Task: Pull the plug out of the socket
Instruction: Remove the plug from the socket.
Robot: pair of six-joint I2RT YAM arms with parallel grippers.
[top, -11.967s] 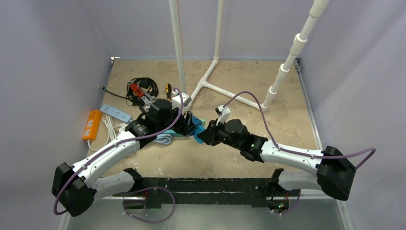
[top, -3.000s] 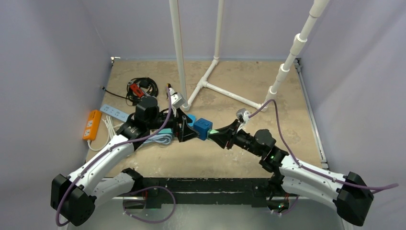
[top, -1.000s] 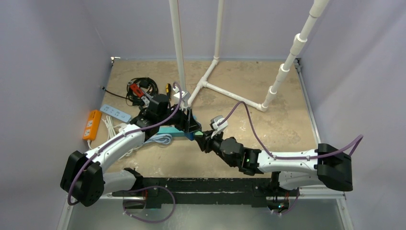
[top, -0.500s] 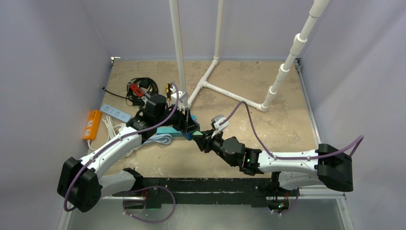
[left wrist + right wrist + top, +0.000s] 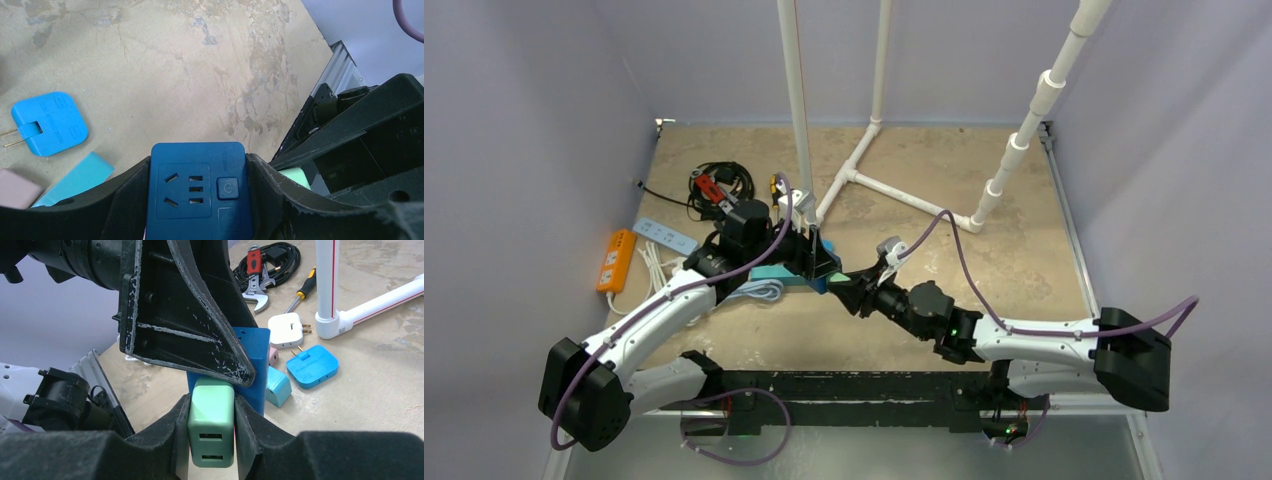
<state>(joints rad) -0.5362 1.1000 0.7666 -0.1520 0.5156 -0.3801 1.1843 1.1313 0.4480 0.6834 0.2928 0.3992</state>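
Observation:
The mint-green plug held in my right gripper leaves the blue socket point(image 5: 200, 195) in my left gripper next. Then the left gripper will lower the socket by the white plug, to its left in the top view.
The socket point(image 5: 200, 195) is a dark blue cube with one outlet face and a power button turned toward the left wrist camera. My left gripper point(image 5: 198, 172) is shut on its two sides. A mint-green plug point(image 5: 211, 425) with two USB slots sits against the socket's point(image 5: 252, 365) side face, and my right gripper point(image 5: 211, 412) is shut on it, one pad on each flank. In the top view the two grippers meet nose to nose above the table's middle, left gripper point(image 5: 814, 262) and right gripper point(image 5: 854, 288). The plug's prongs are hidden.
On the table lie a light blue flat plug point(image 5: 312, 365), a white plug point(image 5: 285, 330), a long teal block point(image 5: 277, 385), a screwdriver point(image 5: 300, 290) and a wrench point(image 5: 255, 287). An orange power strip point(image 5: 615, 260) lies left; a white pipe frame point(image 5: 864, 170) stands behind.
Over the last second the right forearm has swung slightly right and the left arm has shifted a little. Both grips are unchanged and the plug still sits against the socket.

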